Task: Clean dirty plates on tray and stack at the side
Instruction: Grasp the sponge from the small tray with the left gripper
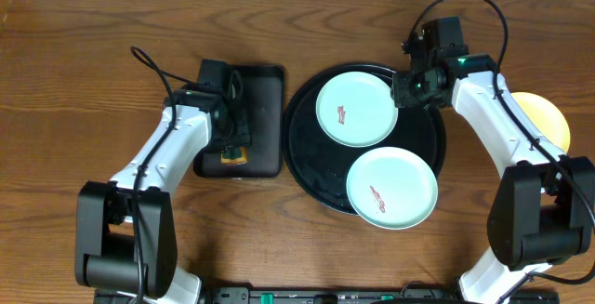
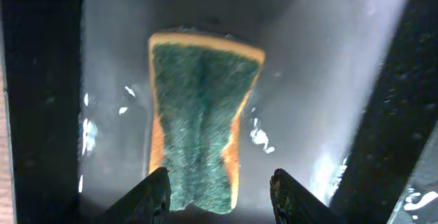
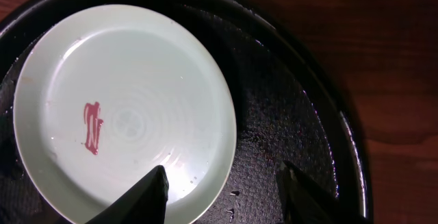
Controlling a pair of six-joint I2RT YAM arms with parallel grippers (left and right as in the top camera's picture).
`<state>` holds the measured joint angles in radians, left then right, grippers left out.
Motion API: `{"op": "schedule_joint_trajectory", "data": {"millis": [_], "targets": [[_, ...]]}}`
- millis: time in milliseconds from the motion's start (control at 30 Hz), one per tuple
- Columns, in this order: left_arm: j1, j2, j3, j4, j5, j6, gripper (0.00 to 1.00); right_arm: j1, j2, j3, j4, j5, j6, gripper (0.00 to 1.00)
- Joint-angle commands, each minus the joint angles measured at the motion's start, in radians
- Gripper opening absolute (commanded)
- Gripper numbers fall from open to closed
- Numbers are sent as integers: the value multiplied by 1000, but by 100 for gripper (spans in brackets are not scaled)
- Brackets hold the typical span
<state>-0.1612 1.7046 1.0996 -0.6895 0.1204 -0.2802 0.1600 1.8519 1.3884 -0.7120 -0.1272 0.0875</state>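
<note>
The right gripper moves down next until its open fingers straddle the back plate's rim [image 1: 396, 112] [image 3: 224, 176], then closes on it, since that rim already runs between them.
Two pale mint-blue plates lie on the large round black tray [image 1: 311, 169]: one at the back [image 1: 356, 109] and one at the front [image 1: 391, 187], each with a red smear. A pale yellow plate [image 1: 548, 118] lies on the table at the right, partly hidden by my right arm. My right gripper [image 1: 409, 88] is open over the back plate's right edge [image 3: 126, 107], one finger above the plate and one above the tray [image 3: 287, 114]. My left gripper [image 2: 219, 193] is open, its fingers on either side of a green-and-orange sponge [image 2: 198, 121].
The sponge [image 1: 232, 155] lies at the near end of a smaller rectangular black tray [image 1: 256, 118] on the left of the wooden table. Cables trail from both arms.
</note>
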Motion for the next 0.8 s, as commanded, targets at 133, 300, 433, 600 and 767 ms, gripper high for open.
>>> {"op": "schedule_joint_trajectory", "data": {"millis": [133, 300, 433, 600, 767], "targets": [[-9, 75, -52, -5, -34, -13, 44, -1, -13, 5, 1, -5, 13, 50], [-9, 114, -73, -2, -31, -12, 8, -2, -13, 5, 1, -5, 13, 50], [-3, 77, -4, -83, -16, -12, 8, -2, -13, 5, 2, -5, 13, 50], [-3, 24, 30, -83, -18, -11, 38, -2, -13, 5, 4, -5, 13, 50], [-3, 24, 9, 1, -101, -8, 52, -2, -13, 5, 0, -5, 13, 49]]}}
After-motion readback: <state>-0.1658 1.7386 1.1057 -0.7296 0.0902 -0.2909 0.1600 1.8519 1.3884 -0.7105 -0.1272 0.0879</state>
